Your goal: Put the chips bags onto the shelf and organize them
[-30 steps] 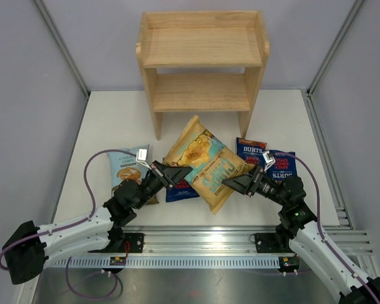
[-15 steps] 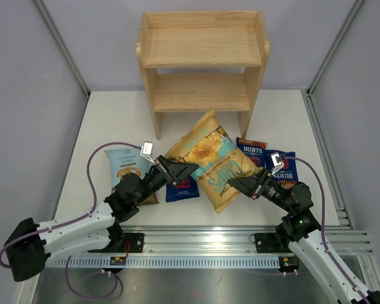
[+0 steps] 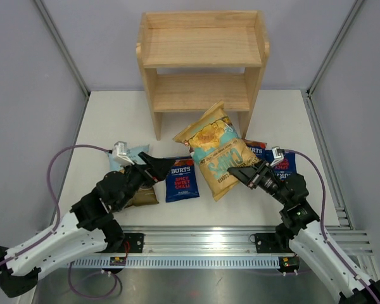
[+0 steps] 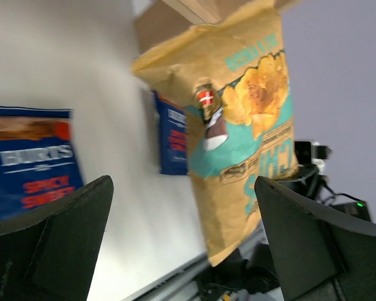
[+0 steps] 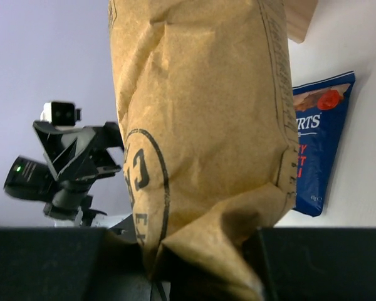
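The shelf's lower level [image 3: 178, 93] is outward, to the left of my right gripper in the top view. My right gripper needs to move outward next and let go of the yellow bag [image 3: 216, 151] there.
My right gripper [image 3: 242, 172] is shut on the lower edge of the yellow chips bag [image 3: 216, 151], holding it tilted up off the table in front of the shelf [image 3: 202, 47]. In the right wrist view the bag's brown back [image 5: 200, 113] is pinched between my fingers [image 5: 313, 263]. My left gripper [image 3: 154, 167] stands open, apart from the bag, over the Cassava Chips bag [image 3: 142, 196]. From the left wrist, the yellow bag [image 4: 244, 125] hangs beyond the spread fingers [image 4: 56, 244]. One Burts bag [image 3: 181, 179] lies flat in the middle; two more [image 3: 284, 163] lie right of the yellow bag.
Both tiers of the shelf hold nothing. Metal frame rails [image 3: 326, 158] run along the table's right side and the near edge. Purple cables [image 3: 66, 158] loop from both arms. Grey walls enclose the table.
My left gripper opened, let go of the yellow bag and drew back left. My right gripper shut on the bag and raised it toward the shelf, uncovering the middle Burts bag.
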